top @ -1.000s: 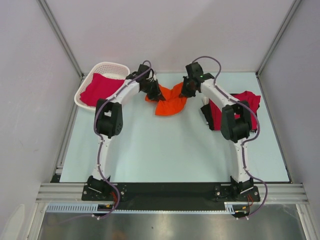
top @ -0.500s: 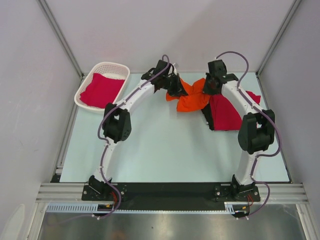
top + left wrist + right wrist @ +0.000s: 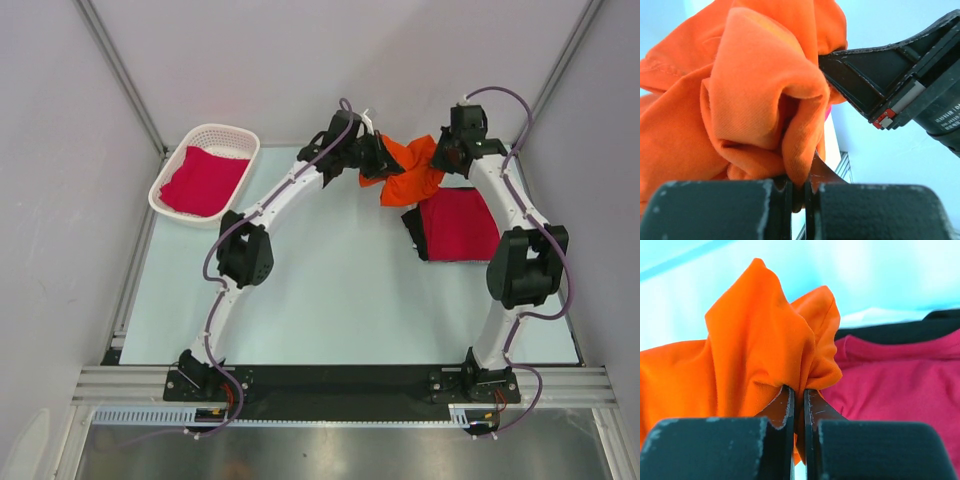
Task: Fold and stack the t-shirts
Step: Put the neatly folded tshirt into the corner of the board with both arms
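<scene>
I will lower my right gripper next and move it to the right in the top view, over the folded crimson t-shirt's side opposite the basket, because that side is still uncovered.
The orange t-shirt hangs bunched between both grippers at the far right of the table. My left gripper is shut on its left part; in the left wrist view the orange cloth is pinched at the left gripper. My right gripper is shut on its right part; the right wrist view shows the cloth clamped in the right gripper. A folded crimson t-shirt lies flat below the right gripper and shows in the right wrist view. Another crimson t-shirt lies in the basket.
The white lattice basket stands at the far left of the table. A black edge shows along the left side of the folded crimson shirt. Metal frame posts and grey walls close in the back and both sides.
Both arms have carried the orange shirt to the right and further back, from the table's middle to above the folded crimson shirt's far edge. Both grips stay shut on it.
</scene>
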